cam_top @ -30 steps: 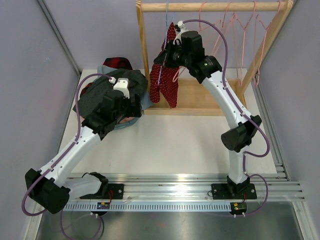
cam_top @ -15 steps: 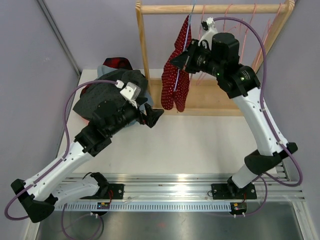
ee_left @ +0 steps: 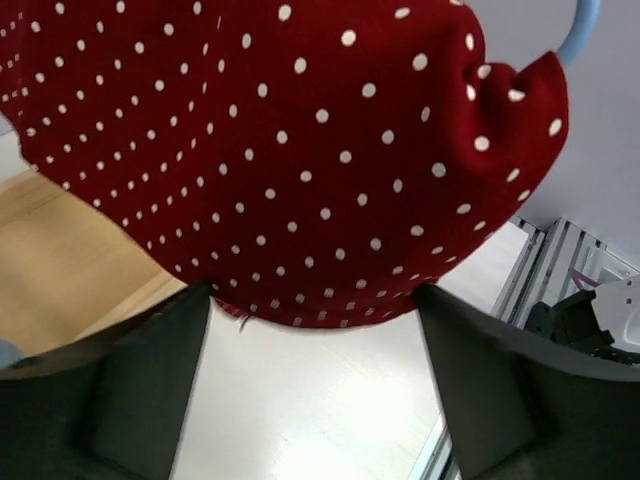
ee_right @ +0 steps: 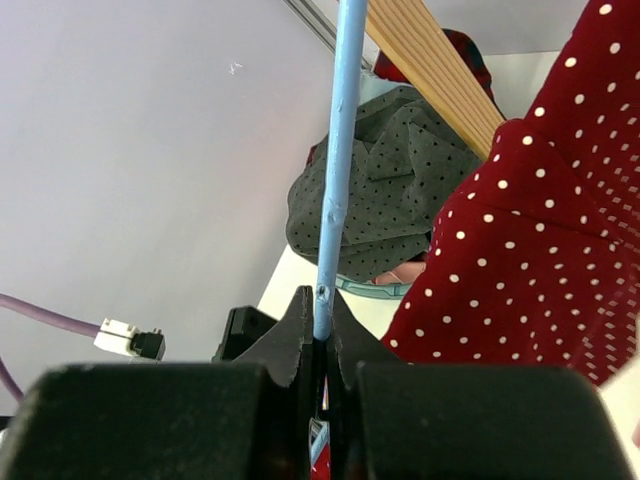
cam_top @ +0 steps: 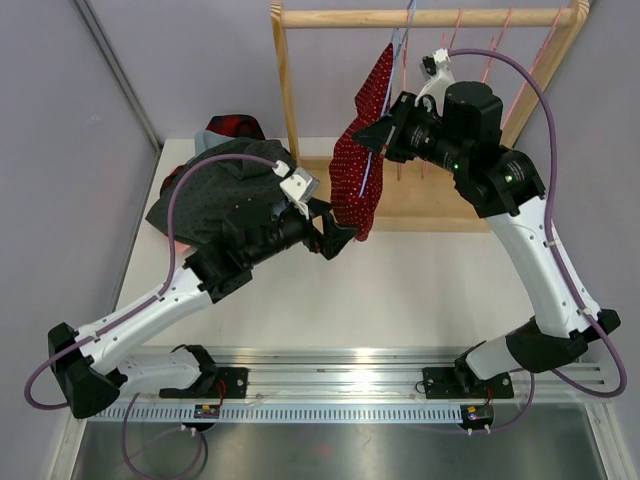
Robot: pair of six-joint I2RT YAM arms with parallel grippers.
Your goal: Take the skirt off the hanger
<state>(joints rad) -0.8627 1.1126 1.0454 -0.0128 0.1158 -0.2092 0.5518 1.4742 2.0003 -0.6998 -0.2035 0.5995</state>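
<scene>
The blue hanger's upper end already reaches the rack's top bar [cam_top: 410, 18], so my right gripper should next ease outward toward it and release the hanger.
A red skirt with white dots [cam_top: 362, 160] hangs on a light blue hanger [cam_top: 398, 45] in front of the wooden rack. My right gripper [cam_top: 372, 132] is shut on the hanger's blue bar [ee_right: 335, 170], with the skirt [ee_right: 520, 240] draped to its left. My left gripper [cam_top: 338, 238] is open at the skirt's lower hem. In the left wrist view the skirt [ee_left: 280, 150] fills the top, its hem just above the gap between the two dark fingers [ee_left: 150, 380], and a bit of blue hanger [ee_left: 580, 30] shows at upper right.
A wooden rack [cam_top: 287, 90] with several pink hangers [cam_top: 480, 50] stands at the back. A pile of clothes, grey dotted cloth on top [cam_top: 215, 190], lies at the back left. Grey walls close both sides. A metal rail [cam_top: 350, 365] runs along the near edge.
My right gripper has carried the hanger and skirt to the right and up along the rack. My left arm has swung right from the clothes pile, its gripper now at the skirt's hem.
</scene>
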